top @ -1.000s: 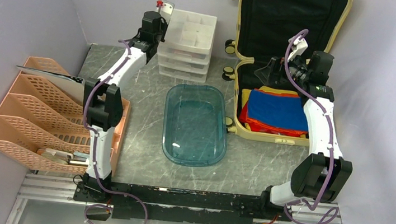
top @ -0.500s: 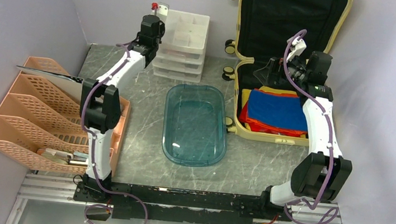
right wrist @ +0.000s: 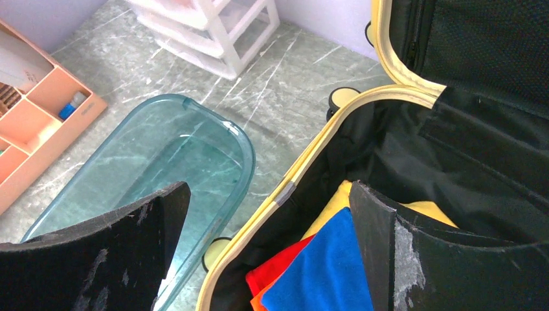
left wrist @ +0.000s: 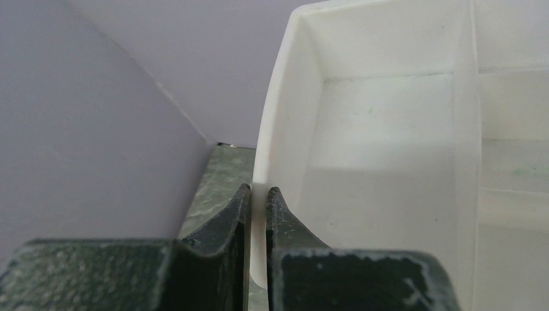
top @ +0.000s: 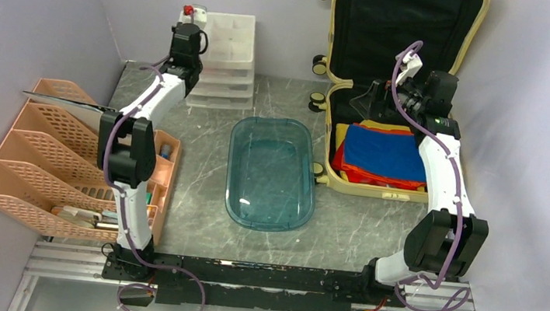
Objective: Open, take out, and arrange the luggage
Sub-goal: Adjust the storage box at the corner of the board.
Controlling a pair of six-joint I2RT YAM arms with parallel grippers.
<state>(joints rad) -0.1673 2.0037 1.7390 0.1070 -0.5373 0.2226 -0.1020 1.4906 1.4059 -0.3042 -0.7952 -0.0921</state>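
The left gripper slides the drawer unit [top: 228, 56] toward the table's back corner next and releases it, since bare table lies to the gripper's left in the top view.
The luggage [top: 366, 188] lies open at the back right, a pale yellow shell with black lining, its lid [top: 404, 22] leaning on the wall. Folded blue cloth [top: 385, 152] lies on red, orange and yellow ones inside. My right gripper [top: 368, 100] hovers open over the luggage's left rim [right wrist: 311, 155], empty, and the blue cloth [right wrist: 324, 272] shows below my right gripper [right wrist: 268, 188]. My left gripper [top: 194, 17] is at the back left, shut on the left wall of the white drawer unit's [top: 228, 56] top tray. That thin white wall [left wrist: 285, 116] is pinched in my left gripper [left wrist: 258, 192].
A teal plastic tray [top: 270, 172] sits mid-table, close to the luggage's wheels. An orange file organiser [top: 60, 162] with small items stands at the left. Purple walls close in the back and both sides. The drawer unit [right wrist: 213, 32] stands against the back wall.
My left gripper closed on the drawer unit's top tray wall and moved left, dragging the unit left along the back wall. The right arm has hardly moved.
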